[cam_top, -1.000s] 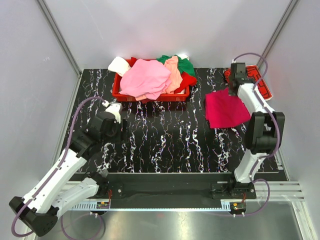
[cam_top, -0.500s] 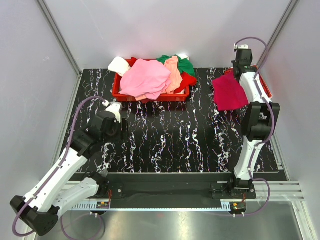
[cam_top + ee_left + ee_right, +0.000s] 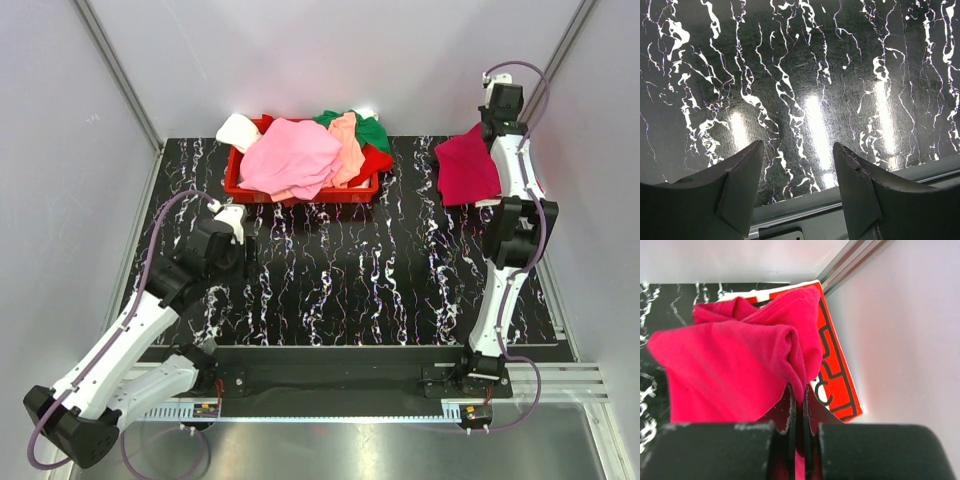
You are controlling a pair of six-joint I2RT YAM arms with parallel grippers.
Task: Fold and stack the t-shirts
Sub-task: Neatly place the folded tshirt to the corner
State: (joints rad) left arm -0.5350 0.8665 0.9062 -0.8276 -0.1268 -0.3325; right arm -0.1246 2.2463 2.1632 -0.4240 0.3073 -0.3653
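Observation:
My right gripper moves to the right in the top view next, toward the wall, and then goes down over the printed sheet [image 3: 536,181] [image 3: 837,364]. The sheet's wall-side edge lies uncovered.
My right gripper [image 3: 497,125] is shut on a fold of the magenta t-shirt [image 3: 467,166] and holds it lifted at the far right corner; the cloth hangs down to its left. In the right wrist view the magenta shirt [image 3: 735,370] bunches between my closed fingers [image 3: 799,405]. A pile of t-shirts fills the red basket [image 3: 240,185]: a pink one [image 3: 292,155] on top, a peach one [image 3: 348,145], a green one [image 3: 372,128], a red one [image 3: 374,160] and a white one [image 3: 238,130]. My left gripper [image 3: 232,222] [image 3: 797,150] is open and empty over bare table.
A red and white printed sheet [image 3: 837,375] lies under the magenta shirt by the right wall; it also shows in the top view [image 3: 528,180]. The black marbled table [image 3: 340,270] has metal frame posts at its back corners and white walls around.
My right gripper has carried the magenta shirt up off the table and toward the far right corner. The left arm has barely moved.

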